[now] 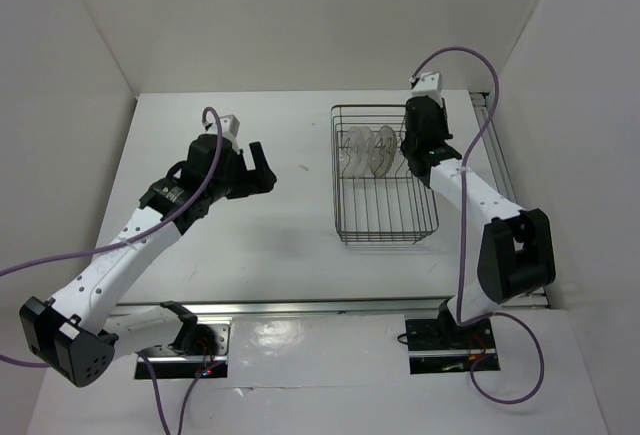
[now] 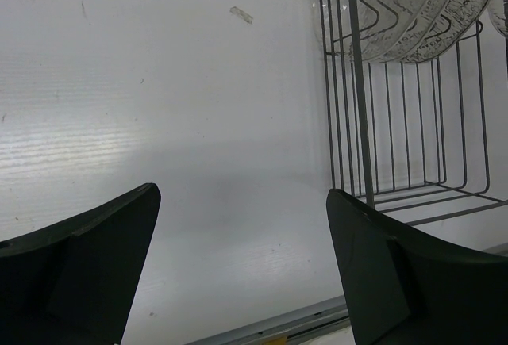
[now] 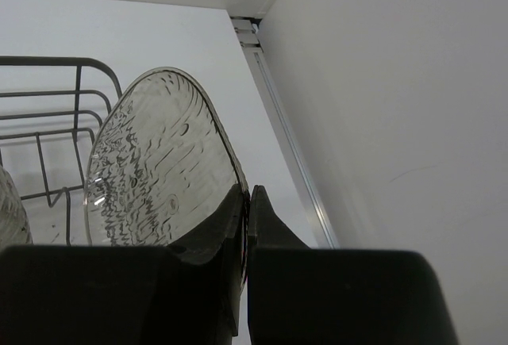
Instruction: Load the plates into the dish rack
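Observation:
I will lower my right gripper's ribbed plate from above the rack's wires into the rack (image 1: pixel 385 238), toward the standing plates.
The dish rack (image 1: pixel 385 238) is a dark wire basket at the right of the table. Clear plates (image 1: pixel 365 150) stand on edge at its far end and also show in the left wrist view (image 2: pixel 405 4), behind the rack's wires (image 2: pixel 357 83). My right gripper (image 3: pixel 248 190) is shut on the rim of a translucent ribbed plate (image 3: pixel 159 170), held upright over the rack's far right part (image 3: pixel 48 61). In the top view this gripper (image 1: pixel 410 147) hangs above the rack. My left gripper (image 1: pixel 262 170) hovers over bare table left of the rack, jaws wide open (image 2: pixel 242 194) and holding nothing.
White walls close in the table on the left, back and right. A metal rail (image 3: pixel 278 115) runs along the right wall, and another rail (image 1: pixel 300 307) along the near edge. A small scrap of tape (image 2: pixel 242 15) lies on the table.

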Controlling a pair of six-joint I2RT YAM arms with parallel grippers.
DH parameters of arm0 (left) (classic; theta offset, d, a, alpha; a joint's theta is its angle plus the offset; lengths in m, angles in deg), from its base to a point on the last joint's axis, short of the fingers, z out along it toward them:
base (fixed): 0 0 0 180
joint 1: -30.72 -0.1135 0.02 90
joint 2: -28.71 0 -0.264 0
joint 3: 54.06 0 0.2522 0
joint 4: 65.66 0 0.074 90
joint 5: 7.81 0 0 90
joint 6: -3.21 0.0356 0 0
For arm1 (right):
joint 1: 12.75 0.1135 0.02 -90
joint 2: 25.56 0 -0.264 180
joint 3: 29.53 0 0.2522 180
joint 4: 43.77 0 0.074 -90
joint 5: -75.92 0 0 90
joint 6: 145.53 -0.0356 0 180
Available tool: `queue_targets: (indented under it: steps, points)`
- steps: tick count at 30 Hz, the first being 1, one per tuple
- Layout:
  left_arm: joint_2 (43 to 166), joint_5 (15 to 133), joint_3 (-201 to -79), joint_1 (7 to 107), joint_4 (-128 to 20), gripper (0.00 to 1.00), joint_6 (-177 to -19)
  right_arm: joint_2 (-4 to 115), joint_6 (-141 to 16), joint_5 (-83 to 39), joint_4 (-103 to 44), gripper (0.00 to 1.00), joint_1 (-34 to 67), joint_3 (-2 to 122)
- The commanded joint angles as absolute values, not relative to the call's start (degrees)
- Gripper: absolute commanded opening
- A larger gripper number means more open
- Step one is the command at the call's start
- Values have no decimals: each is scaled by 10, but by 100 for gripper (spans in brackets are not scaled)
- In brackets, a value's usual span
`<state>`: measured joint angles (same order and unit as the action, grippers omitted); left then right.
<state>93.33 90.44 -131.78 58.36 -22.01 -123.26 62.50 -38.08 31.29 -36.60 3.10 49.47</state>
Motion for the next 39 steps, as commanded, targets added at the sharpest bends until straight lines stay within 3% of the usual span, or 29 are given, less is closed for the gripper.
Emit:
queue_targets:
  steps: [1,16,17,19,20,25,26,27,29,35,39]
  points:
    - [922,893,-1315,583,-239,100,-1241,637,-354,322,-415,0,33,495]
    - [916,888,-1315,583,-244,100,-1241,691,-359,343,-403,1,51,497]
    - [916,888,-1315,583,-244,100,-1241,702,-370,354,-403,10,51,503]
    - [916,888,-1315,583,-244,100,-1236,713,-376,365,-379,40,51,524]
    - [916,888,-1315,583,-244,100,-1236,718,-376,365,-370,40,51,530]
    - [916,883,-1315,583,-244,100,-1236,718,-392,365,-359,68,51,540]
    - [916,883,-1315,583,-244,100,-1236,718,-392,365,-359,77,51,540]
    - [916,883,-1315,583,-244,100,-1236,712,-392,365,-359,79,51,540]
    - [916,883,-1315,583,-244,100,-1236,705,-392,386,-359,100,51,545]
    - [922,888,-1310,583,-244,100,-1236,653,-423,400,-315,100,51,591]
    - [949,910,-1347,583,-220,100,-1231,573,-481,326,-223,100,51,628]
